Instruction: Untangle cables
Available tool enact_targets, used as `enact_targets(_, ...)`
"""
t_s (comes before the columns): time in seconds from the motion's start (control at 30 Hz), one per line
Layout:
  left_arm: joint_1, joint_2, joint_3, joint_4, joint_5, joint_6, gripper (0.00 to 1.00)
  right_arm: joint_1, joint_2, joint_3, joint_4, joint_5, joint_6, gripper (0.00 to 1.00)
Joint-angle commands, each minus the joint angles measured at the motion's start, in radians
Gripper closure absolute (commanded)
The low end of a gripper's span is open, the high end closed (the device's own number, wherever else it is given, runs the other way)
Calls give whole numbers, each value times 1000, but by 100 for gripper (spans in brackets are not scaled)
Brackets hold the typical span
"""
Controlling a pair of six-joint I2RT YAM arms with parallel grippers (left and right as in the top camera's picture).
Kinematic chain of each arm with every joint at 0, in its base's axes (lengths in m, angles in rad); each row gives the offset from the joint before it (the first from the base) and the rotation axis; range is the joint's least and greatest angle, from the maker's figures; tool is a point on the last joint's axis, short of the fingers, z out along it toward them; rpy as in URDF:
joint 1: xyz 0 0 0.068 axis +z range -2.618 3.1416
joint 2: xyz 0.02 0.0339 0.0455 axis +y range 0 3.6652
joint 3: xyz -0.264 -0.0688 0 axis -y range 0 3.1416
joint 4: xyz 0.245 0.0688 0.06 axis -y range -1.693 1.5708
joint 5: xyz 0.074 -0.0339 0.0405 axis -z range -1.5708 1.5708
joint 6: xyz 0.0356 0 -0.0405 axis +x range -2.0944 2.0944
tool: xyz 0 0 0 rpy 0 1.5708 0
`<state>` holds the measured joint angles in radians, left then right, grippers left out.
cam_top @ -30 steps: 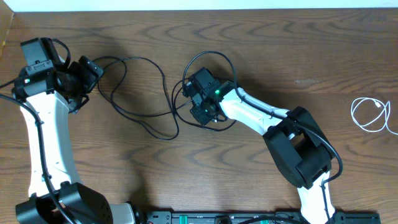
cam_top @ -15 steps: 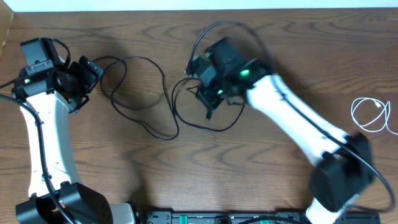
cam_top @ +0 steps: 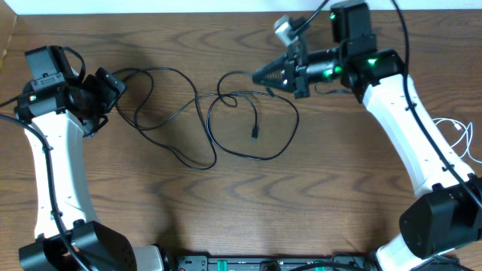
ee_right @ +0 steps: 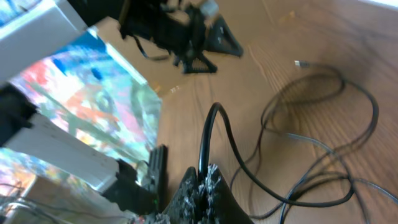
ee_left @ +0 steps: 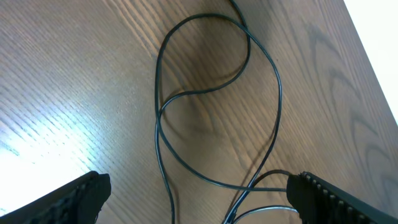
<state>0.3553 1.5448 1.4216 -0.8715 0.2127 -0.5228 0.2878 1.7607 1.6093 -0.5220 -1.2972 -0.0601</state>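
My right gripper draws the black cable to the right in the overhead view next, over bare wood, and releases it there, because this piece crosses the loops.
Two thin black cables (cam_top: pixel 188 113) lie looped and crossed on the wooden table between the arms. My right gripper (cam_top: pixel 260 75) is raised at the upper middle and shut on a black cable (ee_right: pixel 208 140), which arcs up from its tips and drops to the tangle. A plug end (cam_top: pixel 256 135) hangs or lies inside the right loop. My left gripper (cam_top: pixel 113 84) is open at the left; the loops (ee_left: pixel 205 93) lie on the table below it. The white cable (cam_top: pixel 448 139) lies coiled at the right edge, partly behind the right arm.
The right arm (cam_top: pixel 407 128) stretches across the right side of the table. The left arm (cam_top: pixel 53 150) runs down the left side. The table's far edge (cam_top: pixel 226 9) is at the top. A black bar (cam_top: pixel 263 263) runs along the front.
My right gripper has lifted and swung up and to the right, from the middle of the tangle, pulling a black cable with it. The right loop has opened out. The left arm has not moved.
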Motion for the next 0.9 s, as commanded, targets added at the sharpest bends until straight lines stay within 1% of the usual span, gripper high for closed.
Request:
enact_targets(0.0,4,4,3,-3,12,10,3,-50,-3,12,159,-185,224,99)
enact_targets(0.03,4,4,3,-3,12,10,3,-60,-3,12,220,-210,278,99)
enact_targets(0.07,4,4,3,-3,11,10,3,-86,-3,13,333,-256,370,99)
enact_targets(0.13,4,4,3,-3,12,10,3,-111,-3,13,395,-265,412,99)
enact_targets(0.2,4,4,3,-3,11,10,3,-163,-4,12,451,-264,488,99)
enact_targets(0.33,4,4,3,-3,12,10,3,-232,-4,12,442,-265,566,99)
enact_targets(0.43,4,4,3,-3,11,10,3,-262,-4,12,331,-265,583,99)
enact_targets(0.5,4,4,3,-3,12,10,3,-259,-3,12,247,-265,539,99)
enact_targets(0.6,4,4,3,-3,11,10,3,-249,-3,12,180,-265,488,99)
enact_targets(0.7,4,4,3,-3,11,10,3,-241,-3,12,42,-264,361,99)
enact_targets(0.73,4,4,3,-3,11,10,3,-240,-3,11,-37,-253,290,99)
enact_targets(0.83,4,4,3,-3,11,10,3,-237,-3,11,-240,-139,172,99)
enact_targets(0.87,4,4,3,-3,11,10,3,-237,-3,11,-274,-103,167,99)
